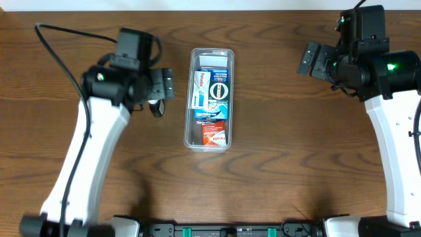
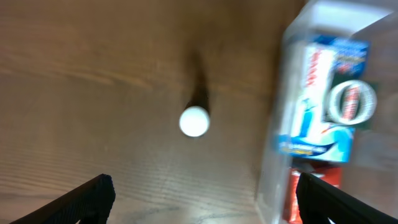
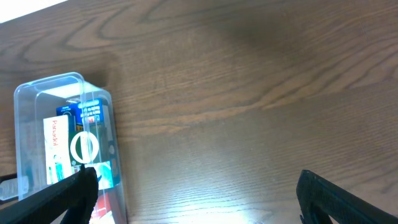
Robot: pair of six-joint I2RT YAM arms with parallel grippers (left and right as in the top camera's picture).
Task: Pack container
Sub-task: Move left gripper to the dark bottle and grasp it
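Note:
The dark brown bottle is standing upright below, and the table around it is bare. I should next lower my left gripper, with its fingers open, down around its white round top (image 1: 152, 101) (image 2: 194, 121).
The clear plastic container (image 1: 210, 99) stands lengthwise at the table's middle, holding a blue and white carton (image 1: 209, 90), a round white ring-shaped item (image 1: 219, 90) and a red box (image 1: 216, 133). It also shows in the left wrist view (image 2: 292, 112) and the right wrist view (image 3: 62, 143). A small upright object with a white round top (image 2: 194, 121) stands on the table left of the container, under my left gripper (image 1: 164, 84). My left gripper (image 2: 202, 196) is open and empty above it. My right gripper (image 1: 310, 59) is open and empty, well right of the container.
The table is dark brown wood (image 1: 296, 145). A black cable (image 1: 59, 46) runs over the far left. Both white arms reach in from the front corners.

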